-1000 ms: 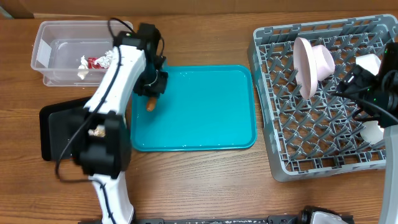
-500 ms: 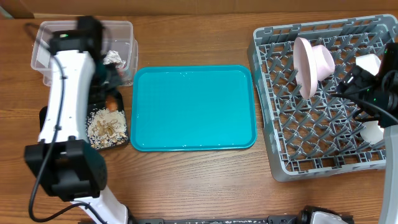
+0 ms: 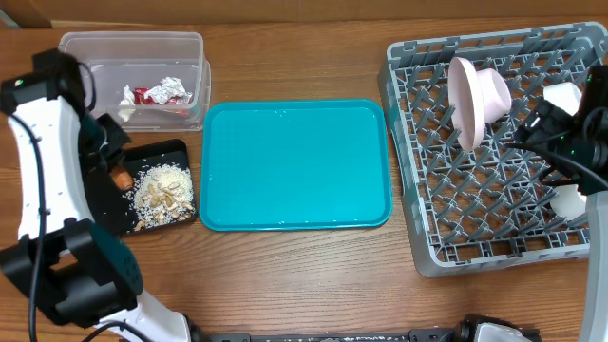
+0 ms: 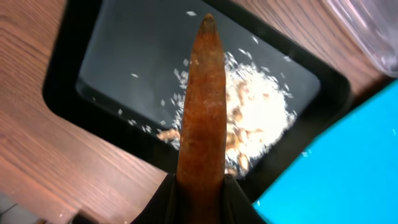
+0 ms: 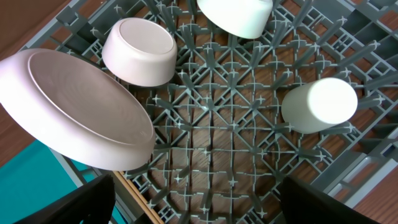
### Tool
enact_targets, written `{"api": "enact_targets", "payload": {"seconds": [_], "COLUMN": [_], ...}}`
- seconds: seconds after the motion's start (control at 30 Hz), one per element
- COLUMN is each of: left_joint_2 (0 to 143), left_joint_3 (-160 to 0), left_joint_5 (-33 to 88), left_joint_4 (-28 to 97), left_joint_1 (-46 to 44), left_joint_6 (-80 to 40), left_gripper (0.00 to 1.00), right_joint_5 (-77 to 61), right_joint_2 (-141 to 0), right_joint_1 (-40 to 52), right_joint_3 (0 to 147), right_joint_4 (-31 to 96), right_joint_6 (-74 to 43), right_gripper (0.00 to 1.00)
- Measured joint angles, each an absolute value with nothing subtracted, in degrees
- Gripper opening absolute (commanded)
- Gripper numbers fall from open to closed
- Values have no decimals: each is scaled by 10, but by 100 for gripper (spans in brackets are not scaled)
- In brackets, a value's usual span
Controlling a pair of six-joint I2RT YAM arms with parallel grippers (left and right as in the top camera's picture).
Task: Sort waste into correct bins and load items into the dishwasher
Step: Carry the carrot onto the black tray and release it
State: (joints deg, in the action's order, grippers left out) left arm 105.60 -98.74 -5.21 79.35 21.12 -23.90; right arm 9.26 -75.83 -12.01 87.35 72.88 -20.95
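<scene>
The left gripper will next lower the carrot into the black tray beside the beige crumbs, where the tray is mostly empty.
My left gripper [image 3: 119, 173] [image 4: 200, 186] is shut on the small orange carrot [image 4: 202, 106] and holds it over the left part of the shallow black tray [image 3: 163, 146] [image 4: 124, 62], point forward. Beige crumbs [image 3: 161, 190] [image 4: 255, 118] lie in the tray's right half. The clear tub [image 3: 133, 38] behind holds red-and-white wrappers [image 3: 147, 94] and white tissue [image 3: 173, 88]. My right gripper [image 3: 543, 128] [image 5: 199, 208] hangs open and empty over the grey dish rack [image 3: 418, 256] [image 5: 230, 124]. The rack holds the pink plate [image 3: 475, 95] [image 5: 74, 112] on edge, one pink bowl, one white bowl [image 5: 140, 50] [image 5: 236, 15] and a white cup [image 5: 320, 104].
The teal serving tray [image 3: 294, 161] [image 4: 336, 168] lies bare between the black tray and the rack. A thin wooden chopstick [image 5: 134, 198] lies along the rack's edge below the plate. Bare wooden table runs along the front.
My left arm has swung left with the carrot, from the teal tray's left edge, past the tub, to above the black tray. The right arm has stayed still.
</scene>
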Motion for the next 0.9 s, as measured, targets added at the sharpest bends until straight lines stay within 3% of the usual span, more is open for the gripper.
{"api": "enact_targets", "payload": {"seconds": [0.67, 0.77, 0.9], "left_joint_2": [1045, 1045, 1045], "left_joint_3": [-700, -678, -664], "left_joint_5": [-76, -80, -84], "left_joint_4": [441, 416, 407], "left_joint_1": [297, 297, 297], "left_joint_6": [-238, -238, -236], "left_gripper": [4, 18, 20], "right_joint_5": [93, 93, 93], "right_joint_2": [-758, -758, -758], "right_joint_1": [-120, -120, -120], "right_joint_3": [874, 874, 874], "right_joint_4": [729, 729, 729], "right_joint_6": [-209, -209, -209], "right_gripper": [87, 87, 87]}}
